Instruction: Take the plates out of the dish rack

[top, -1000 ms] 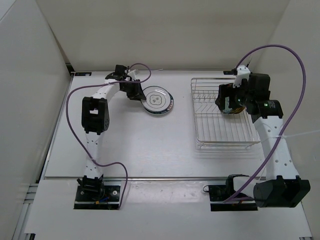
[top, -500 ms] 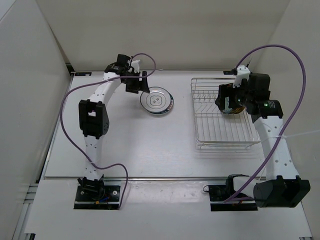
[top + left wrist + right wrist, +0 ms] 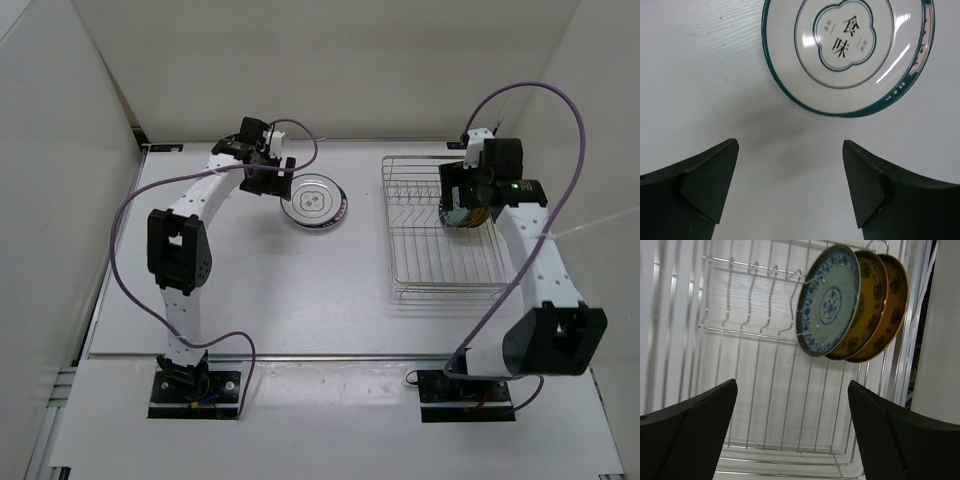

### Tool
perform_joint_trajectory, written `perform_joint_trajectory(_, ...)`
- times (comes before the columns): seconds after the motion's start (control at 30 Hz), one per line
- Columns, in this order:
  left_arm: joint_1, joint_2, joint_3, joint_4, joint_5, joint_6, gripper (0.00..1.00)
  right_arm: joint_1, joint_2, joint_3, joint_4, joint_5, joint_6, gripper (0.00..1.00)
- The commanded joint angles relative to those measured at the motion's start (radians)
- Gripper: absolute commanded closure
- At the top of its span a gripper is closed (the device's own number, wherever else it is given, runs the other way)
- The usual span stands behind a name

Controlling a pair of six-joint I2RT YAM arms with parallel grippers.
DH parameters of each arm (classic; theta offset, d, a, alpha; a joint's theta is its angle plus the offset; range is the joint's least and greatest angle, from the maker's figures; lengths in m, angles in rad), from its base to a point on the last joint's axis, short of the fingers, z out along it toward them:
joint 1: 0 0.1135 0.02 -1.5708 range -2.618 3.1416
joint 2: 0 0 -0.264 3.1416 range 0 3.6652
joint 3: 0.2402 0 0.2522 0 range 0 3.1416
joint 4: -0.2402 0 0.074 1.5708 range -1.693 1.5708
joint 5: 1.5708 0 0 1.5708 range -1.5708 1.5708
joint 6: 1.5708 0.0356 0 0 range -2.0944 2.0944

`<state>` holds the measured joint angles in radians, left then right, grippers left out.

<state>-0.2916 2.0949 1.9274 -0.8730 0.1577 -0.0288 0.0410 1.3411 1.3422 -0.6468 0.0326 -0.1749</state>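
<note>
My right gripper lowers outward astride the blue-patterned plate's rim point(image 3: 842, 340) next, since this plate borders the empty slots.
A white plate with a grey-green motif point(image 3: 315, 203) point(image 3: 847, 50) lies flat on the table, seemingly on top of another plate whose rim peeks out on its right. My left gripper point(image 3: 270, 178) point(image 3: 789, 145) hovers just beside it, open and empty. The wire dish rack point(image 3: 420, 240) point(image 3: 765, 390) stands at the right. In its far right slots a blue-patterned plate point(image 3: 829, 300) and two gold plates point(image 3: 870, 310) stand upright, close together. My right gripper point(image 3: 460, 200) point(image 3: 792, 385) hangs above the rack, open with nothing between its fingers, short of those plates.
White walls enclose the table at the back and on both sides. The rack's raised wire sides and upright slot wires point(image 3: 750, 295) stand around the plates. Purple cables loop off both arms.
My left gripper has let go of the plate, opened wide and drawn back from it. The right arm has swung a little toward the back above the rack.
</note>
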Motion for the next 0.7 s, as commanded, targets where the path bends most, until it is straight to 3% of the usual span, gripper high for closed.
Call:
perform_joint_trajectory(0.0,-0.014,-0.217,-0.082,0.084,-0.132,0.043,0.04,-0.03,0.085,0.069,0.038,0.093,-0.04,0.07)
perform_joint_trajectory(0.3,0.075,-0.213,-0.09,0.091,0.02,0.043,0.06,-0.03,0.105,0.078,0.071,0.064,-0.017,0.08)
perform_joint_trajectory(0.53,0.075,-0.182,-0.047,0.08,0.042,0.024,0.06,-0.03,0.194,0.08,0.11,0.138,-0.075,0.09)
perform_joint_trajectory(0.67,0.075,-0.245,-0.088,0.08,0.03,0.033,0.05,-0.052,0.265,0.124,0.121,0.138,-0.075,0.12)
